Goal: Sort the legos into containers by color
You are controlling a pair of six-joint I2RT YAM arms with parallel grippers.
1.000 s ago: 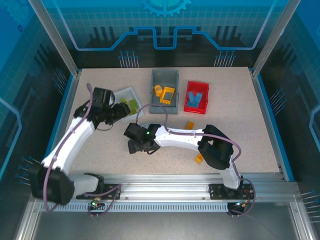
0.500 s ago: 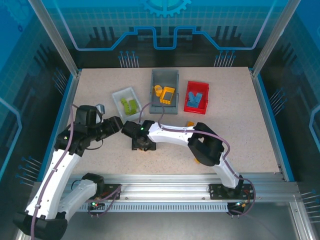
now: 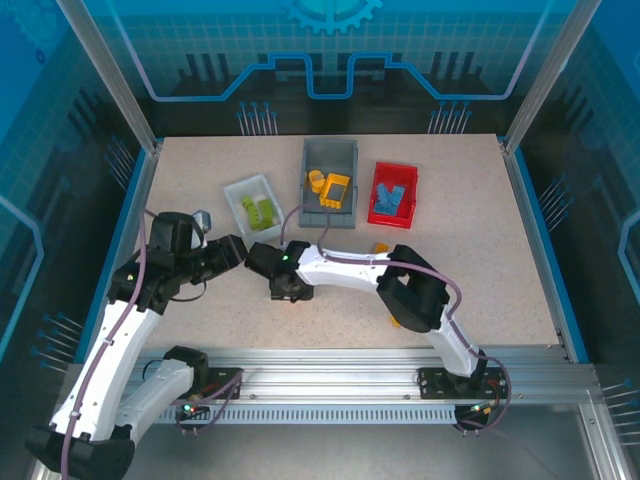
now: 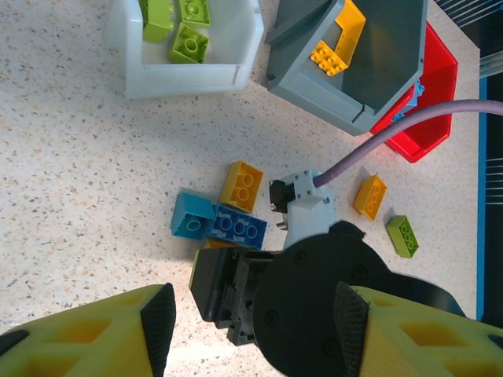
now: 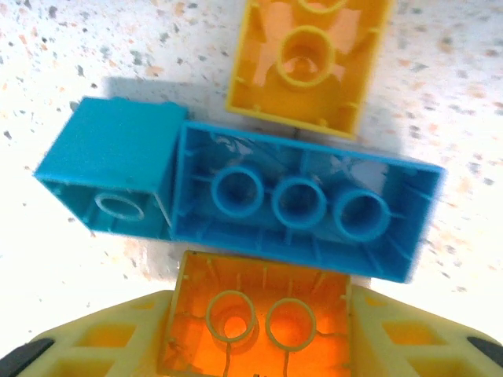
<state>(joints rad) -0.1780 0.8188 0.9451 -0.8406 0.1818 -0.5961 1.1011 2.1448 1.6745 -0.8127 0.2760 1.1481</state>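
Note:
The orange brick belongs by the similar-coloured yellow pieces, so my right gripper will next lift, move outward to the grey bin and let go of the brick in its near end (image 3: pixel 319 212).
On the table left of centre lie several legos close together: a long blue brick (image 5: pixel 302 204), a small blue brick (image 5: pixel 110 177), a yellow brick (image 5: pixel 310 59) and an orange brick (image 5: pixel 236 306), all upside down but the small blue one, which lies on its side. My right gripper (image 5: pixel 259 338) (image 3: pixel 285 290) points down over them, and its yellow fingers (image 5: pixel 118 342) press both sides of the orange brick. My left gripper (image 4: pixel 247 314) (image 3: pixel 235 250) hovers open just left of it, holding nothing. The containers stand behind: a white bin (image 4: pixel 189 77) with green bricks (image 4: pixel 185 39), a grey bin (image 4: pixel 369 86) with yellow pieces, a red bin (image 3: pixel 378 215) with blue ones.
Two more loose legos, an orange brick (image 4: pixel 369 196) and a green brick (image 4: pixel 402 236), lie right of the cluster. Another orange brick (image 3: pixel 397 320) sits by the right arm's elbow. The right arm's purple cable (image 4: pixel 377 145) arcs over the table in front of the grey bin.
The left arm pulled back from the white bin toward the near left, then held still. The right gripper moved onto the brick cluster and its fingers closed in on the orange brick.

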